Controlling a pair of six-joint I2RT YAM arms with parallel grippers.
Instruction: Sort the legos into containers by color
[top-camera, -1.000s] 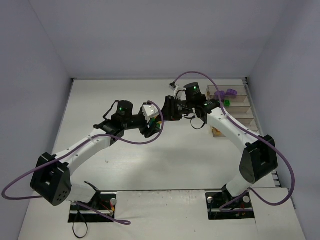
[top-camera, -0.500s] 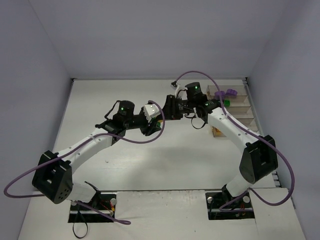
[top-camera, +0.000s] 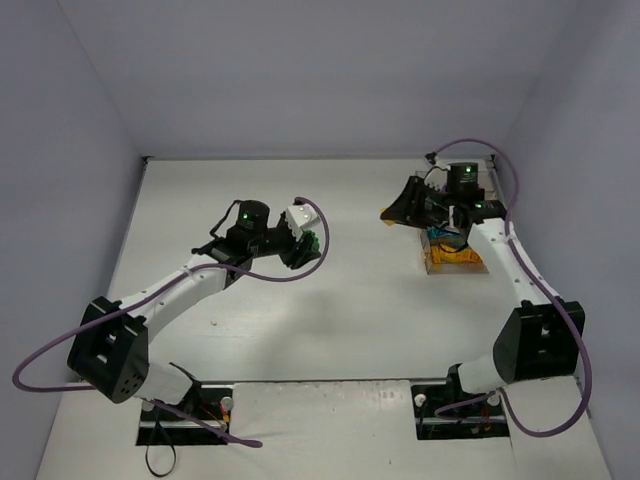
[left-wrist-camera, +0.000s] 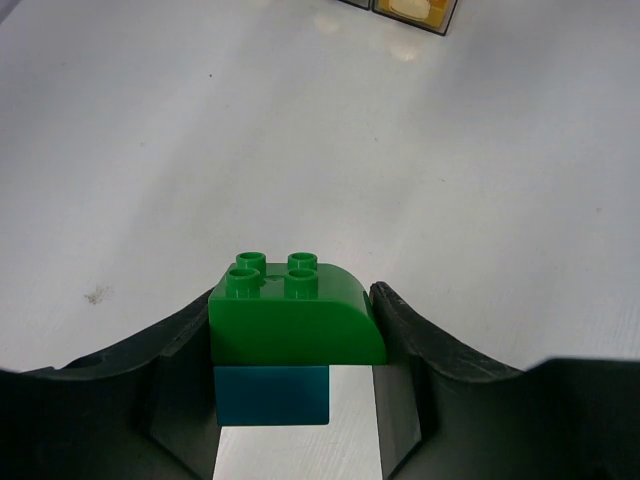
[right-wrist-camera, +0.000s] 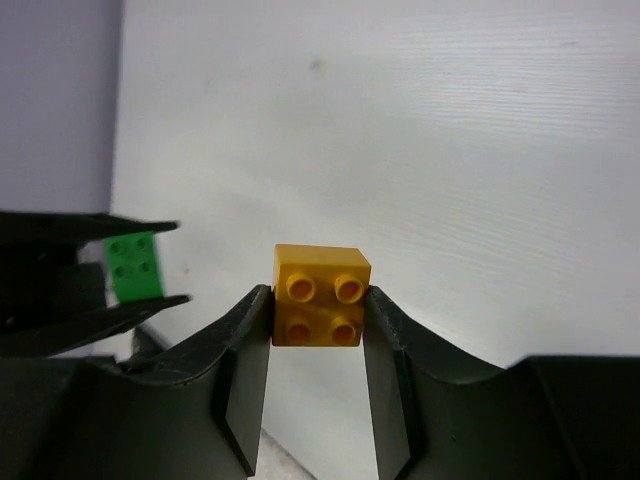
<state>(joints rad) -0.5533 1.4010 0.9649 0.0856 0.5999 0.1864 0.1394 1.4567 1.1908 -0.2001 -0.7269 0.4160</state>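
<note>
The orange legos of the near bin are to the gripper's right in the top view, so my right gripper will go across and down there next and release.
My left gripper is shut on a green rounded lego that has a teal lego stuck under it. In the top view this gripper hangs over the middle of the table with the green lego. My right gripper is shut on an orange lego, studs facing the camera. From above, it is just left of the containers, whose near bin holds orange legos. The right arm covers most of the row.
The right wrist view shows the left gripper's fingers with the green lego off to its left. A corner of the containers shows at the top of the left wrist view. Purple cables loop from both arms.
The two grippers were together at the table's middle. My left gripper has closed on the green lego, and my right arm has swung right toward the containers with the orange lego.
</note>
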